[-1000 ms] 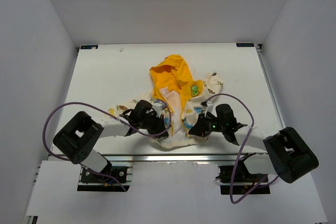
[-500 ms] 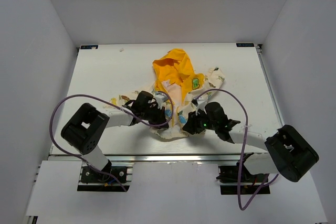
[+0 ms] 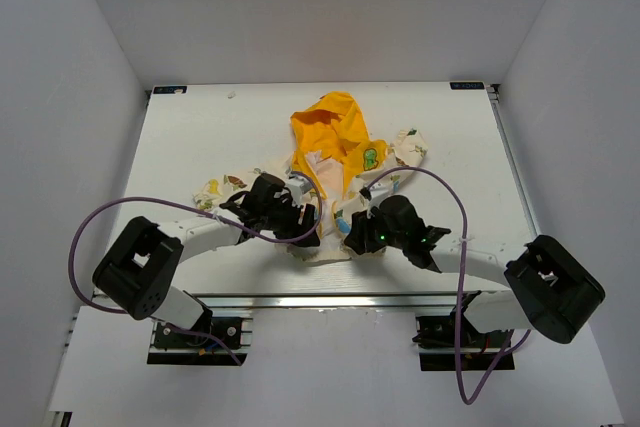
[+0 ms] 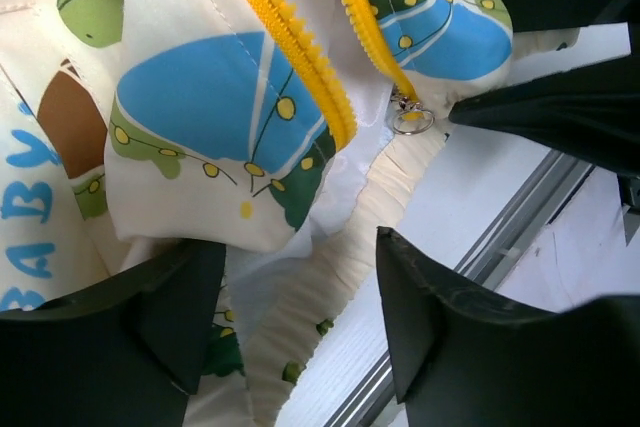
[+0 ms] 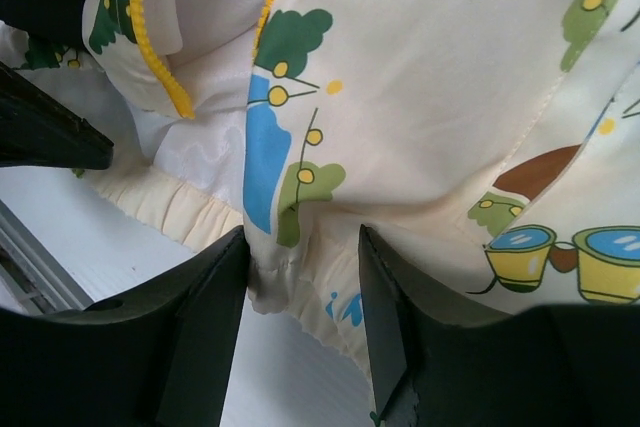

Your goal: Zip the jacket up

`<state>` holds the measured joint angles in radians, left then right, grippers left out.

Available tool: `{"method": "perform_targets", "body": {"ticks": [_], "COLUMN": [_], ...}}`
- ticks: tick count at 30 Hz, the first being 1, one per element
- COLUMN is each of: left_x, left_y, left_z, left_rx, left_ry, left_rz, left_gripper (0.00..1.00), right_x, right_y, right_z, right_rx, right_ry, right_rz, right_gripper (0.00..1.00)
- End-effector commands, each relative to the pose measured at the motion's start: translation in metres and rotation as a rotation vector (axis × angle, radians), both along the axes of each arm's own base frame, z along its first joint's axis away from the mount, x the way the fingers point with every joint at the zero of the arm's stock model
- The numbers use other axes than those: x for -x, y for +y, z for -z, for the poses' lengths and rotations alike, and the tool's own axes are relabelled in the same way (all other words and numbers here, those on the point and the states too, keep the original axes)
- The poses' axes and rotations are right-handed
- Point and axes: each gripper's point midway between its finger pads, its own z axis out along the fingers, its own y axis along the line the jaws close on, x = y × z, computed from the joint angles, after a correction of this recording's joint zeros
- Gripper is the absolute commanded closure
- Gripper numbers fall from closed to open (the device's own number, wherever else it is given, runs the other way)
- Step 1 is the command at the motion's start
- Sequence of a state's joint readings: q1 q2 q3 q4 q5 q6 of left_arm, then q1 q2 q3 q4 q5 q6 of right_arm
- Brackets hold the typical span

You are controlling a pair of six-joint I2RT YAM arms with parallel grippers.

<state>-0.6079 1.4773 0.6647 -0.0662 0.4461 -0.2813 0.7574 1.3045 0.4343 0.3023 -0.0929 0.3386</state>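
Observation:
I should ease my left gripper outward onto the bottom edge of the jacket's front panel, near the bottom end of the zipper strip. That edge is loose just beyond my open fingers.
The jacket point(image 3: 330, 162) lies in the middle of the table, yellow hood point(image 3: 335, 127) at the far end, front unzipped. In the left wrist view its two yellow zipper strips point(image 4: 290, 47) run apart, and the metal pull ring point(image 4: 410, 119) hangs at the foot of the right strip. My left gripper point(image 3: 297, 224) point(image 4: 295, 247) is open over the ribbed hem point(image 4: 330, 267), pinching nothing. My right gripper point(image 3: 352, 239) point(image 5: 300, 237) is open too, with the other hem corner point(image 5: 290, 267) lying loose between its fingers. One black right finger point(image 4: 560, 97) shows next to the pull ring.
The aluminium rail point(image 3: 330, 299) point(image 4: 470, 277) of the table's near edge runs just below the hem. A sleeve point(image 3: 215, 187) spreads left, another point(image 3: 408, 147) right. Purple cables point(image 3: 150, 205) loop over both arms. White walls enclose the table.
Both grippers held the hem shut a second ago and have now opened and let go. The jacket's lower part has shifted slightly away from the near edge, and the right arm has moved left.

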Motion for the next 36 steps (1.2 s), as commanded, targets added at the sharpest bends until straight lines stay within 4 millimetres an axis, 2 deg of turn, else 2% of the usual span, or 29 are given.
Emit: {"method": "perform_targets", "body": {"ticks": [1, 9, 12, 15, 26, 36], "left_x": [-0.006, -0.015, -0.017, -0.019, -0.025, -0.033], "left_y": [0.008, 0.010, 0.012, 0.015, 0.017, 0.007], "left_z": [-0.009, -0.021, -0.023, -0.023, -0.011, -0.010], "left_rx": [-0.031, -0.079, -0.093, -0.113, -0.149, -0.125], "left_ry": [-0.031, -0.045, -0.047, -0.047, -0.042, -0.040], "left_rz": [-0.040, -0.097, -0.124, -0.145, -0.175, -0.168], "left_gripper": [0.27, 0.24, 0.20, 0.20, 0.39, 0.40], "right_x": [-0.010, -0.018, -0.017, -0.014, -0.005, -0.009], "right_y": [0.007, 0.003, 0.007, 0.012, 0.027, 0.026], "right_z": [-0.009, -0.004, -0.003, -0.006, -0.014, -0.021], "right_rx": [0.025, 0.079, 0.076, 0.064, 0.023, 0.043], "right_ry": [-0.036, -0.021, -0.008, -0.004, -0.005, -0.014], "right_rz": [0.037, 0.152, 0.137, 0.114, 0.024, 0.040], "right_gripper": [0.47, 0.46, 0.45, 0.45, 0.45, 0.44]}}
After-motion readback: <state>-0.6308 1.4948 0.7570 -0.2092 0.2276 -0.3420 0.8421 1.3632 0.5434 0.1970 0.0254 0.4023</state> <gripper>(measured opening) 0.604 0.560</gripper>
